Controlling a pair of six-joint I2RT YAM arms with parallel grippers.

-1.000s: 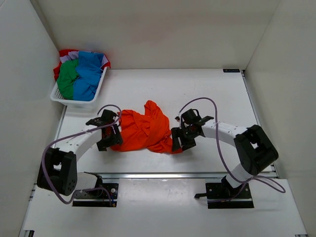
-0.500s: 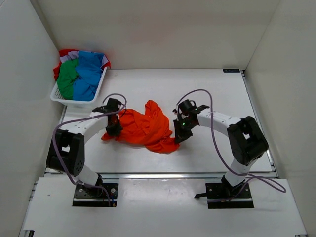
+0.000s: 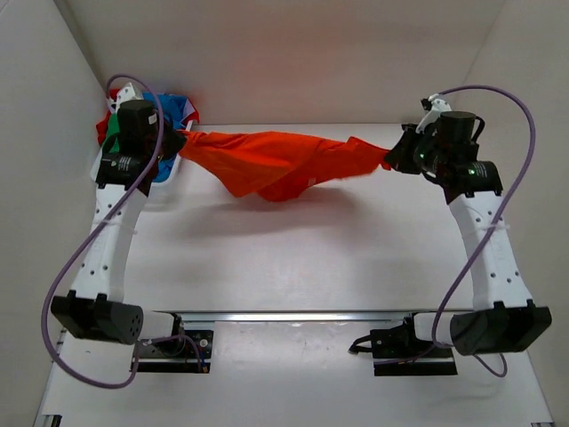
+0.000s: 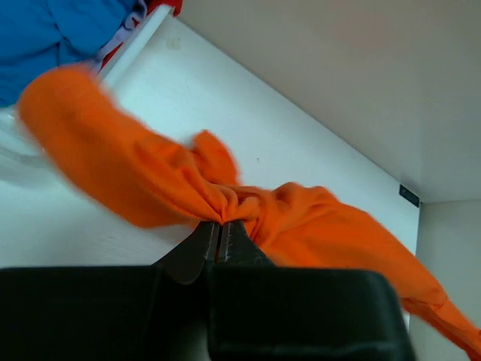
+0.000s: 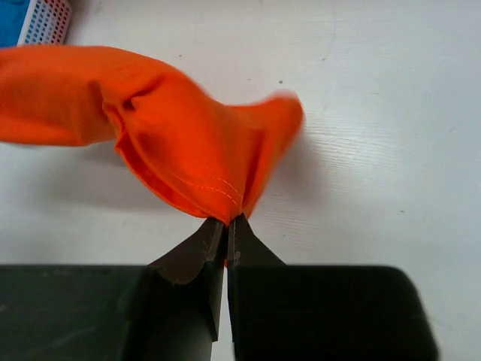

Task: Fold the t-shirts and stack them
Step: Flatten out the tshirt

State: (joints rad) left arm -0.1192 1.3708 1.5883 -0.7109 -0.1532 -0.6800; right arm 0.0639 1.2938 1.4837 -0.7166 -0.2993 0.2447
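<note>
My left gripper lifts the sagging orange t-shirt higher next, then lowers its end and releases it below, since open tabletop (image 3: 204,195) (image 4: 113,241) beside the basket lies there.
An orange t-shirt (image 3: 276,163) hangs stretched in the air across the back of the table, sagging in the middle. My left gripper (image 3: 180,142) is shut on its left end, high up in front of the basket. In the left wrist view that gripper (image 4: 220,224) pinches a bunch of the orange t-shirt (image 4: 150,177). My right gripper (image 3: 391,157) is shut on the right end; the right wrist view shows it (image 5: 226,220) clamping a stitched hem of the orange t-shirt (image 5: 188,143). Blue (image 3: 171,107), green (image 3: 111,140) and red (image 3: 114,96) t-shirts lie in the basket, mostly hidden by my left arm.
The white plastic basket (image 3: 99,165) stands at the back left corner against the white side wall. White walls close the table in at the back, left and right. The arm bases and a metal rail (image 3: 302,316) run along the near edge.
Both grippers shut on the orange t-shirt as it lay crumpled on the table, then rose and moved apart towards the back. The shirt now hangs stretched between them.
</note>
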